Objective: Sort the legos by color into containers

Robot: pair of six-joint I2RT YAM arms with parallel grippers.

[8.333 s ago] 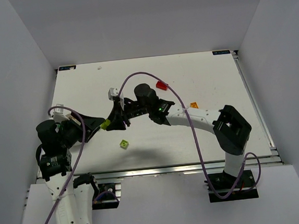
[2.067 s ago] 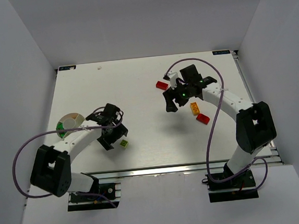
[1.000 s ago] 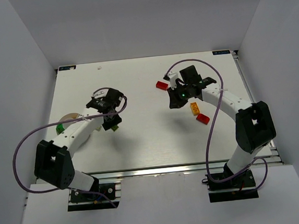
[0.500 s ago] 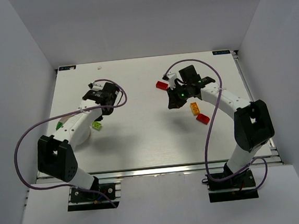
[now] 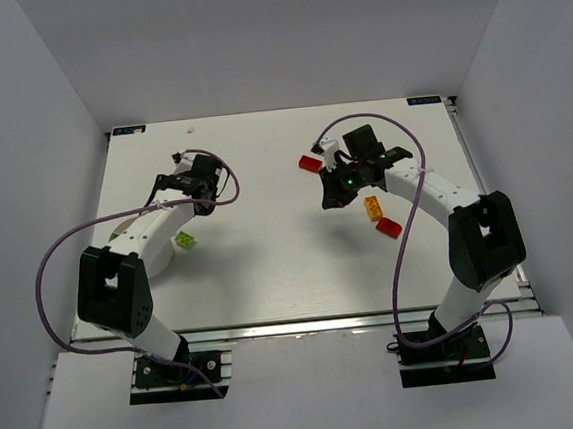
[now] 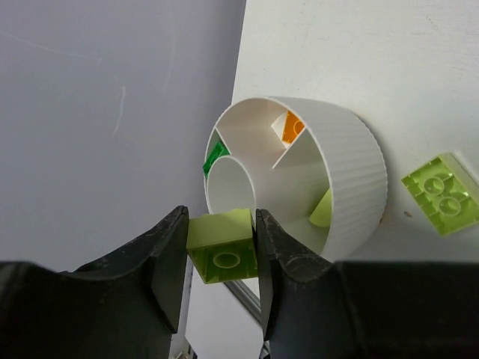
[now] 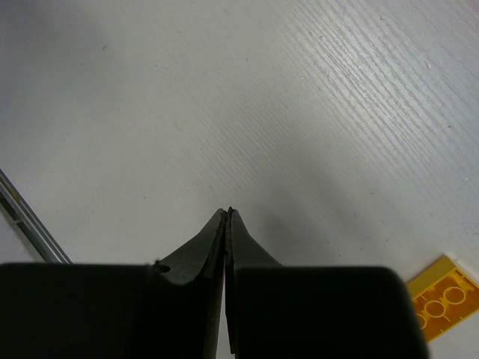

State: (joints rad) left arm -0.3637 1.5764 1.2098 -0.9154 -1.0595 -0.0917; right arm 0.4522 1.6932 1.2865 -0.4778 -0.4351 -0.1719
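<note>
My left gripper needs to go down a little and move over the section with the lime lego in the round white container, then let go.
My left gripper [image 6: 221, 224] is shut on a lime green lego [image 6: 222, 248] and holds it just above the near rim of the round white container [image 6: 352, 187]. Its compartments hold an orange lego [image 6: 290, 127], a dark green one [image 6: 215, 157] and a lime one [image 6: 322, 209]. Another lime lego [image 5: 184, 242] [image 6: 441, 193] lies on the table beside the container. In the top view my left arm hides most of the container. My right gripper [image 5: 330, 201] [image 7: 227, 213] is shut on nothing and hovers over bare table.
A red lego [image 5: 309, 162] lies behind the right gripper. An orange-yellow lego [image 5: 373, 207] [image 7: 441, 295] and a second red one [image 5: 389, 228] lie to its right. The left wall and the table's rail [image 6: 243, 303] are close to the container. Purple cables arc over both arms.
My left gripper has carried the lime lego from mid-table leftward to the container. My right gripper's jaws have closed; that arm has moved rightward and down.
</note>
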